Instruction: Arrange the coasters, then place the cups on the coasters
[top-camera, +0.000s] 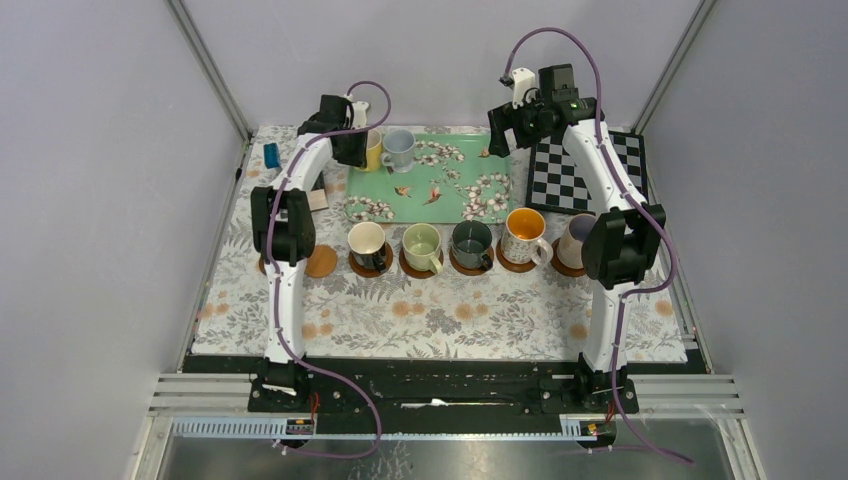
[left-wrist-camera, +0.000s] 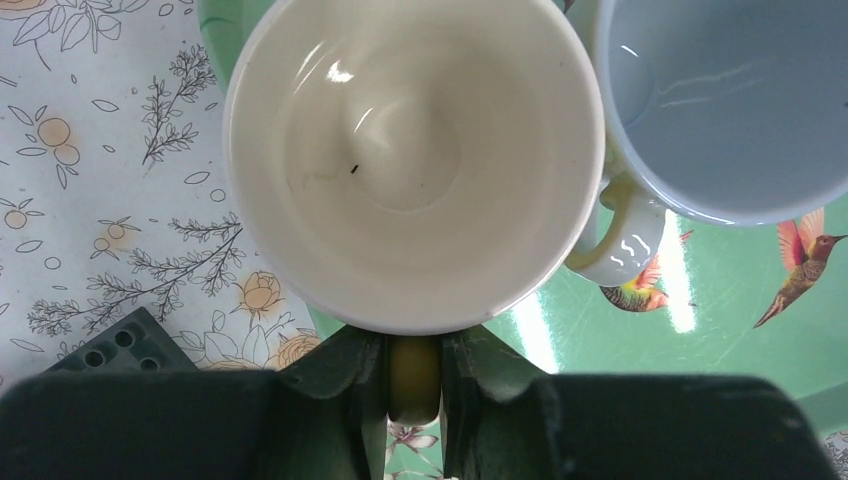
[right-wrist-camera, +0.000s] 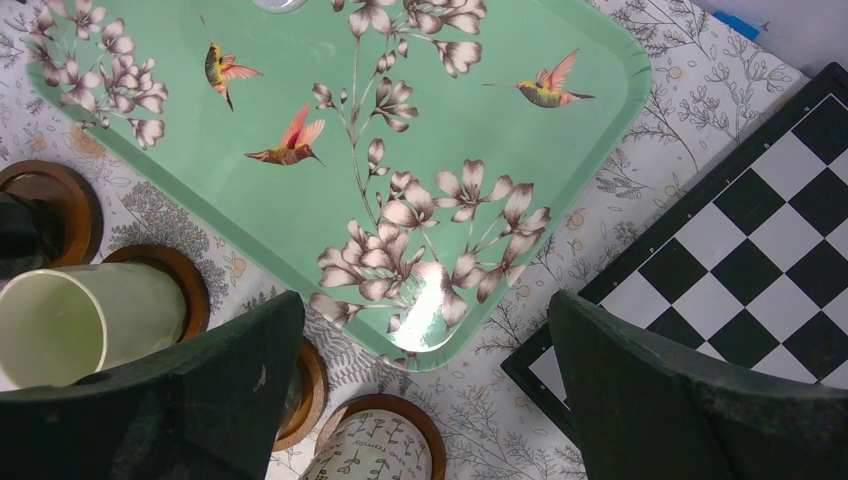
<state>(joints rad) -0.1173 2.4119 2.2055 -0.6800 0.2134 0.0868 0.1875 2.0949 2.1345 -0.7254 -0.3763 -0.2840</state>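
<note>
The left gripper rises off the tray (top-camera: 440, 190) next, comes back, lowers the yellow cup onto the bare coaster beside the black cup and releases it there.
My left gripper (left-wrist-camera: 413, 345) is shut on the handle of the yellow cup (left-wrist-camera: 412, 160), which is cream inside and stands at the far left corner of the green tray (top-camera: 440, 190). A pale blue cup (left-wrist-camera: 730, 100) stands right beside it. Several cups stand in a row on brown coasters in front of the tray: black (top-camera: 367, 243), pale green (top-camera: 421, 245), dark green (top-camera: 471, 243), floral (top-camera: 524, 235) and pinkish (top-camera: 575, 240). One coaster (top-camera: 321, 261) at the left end is bare. My right gripper (right-wrist-camera: 425, 400) hangs open above the tray's right end, holding nothing.
A black-and-white checkerboard (top-camera: 585, 172) lies right of the tray. A small blue object (top-camera: 271, 154) sits at the far left on the floral cloth. The right arm hides part of the pinkish cup, and the left arm covers the spot left of the bare coaster.
</note>
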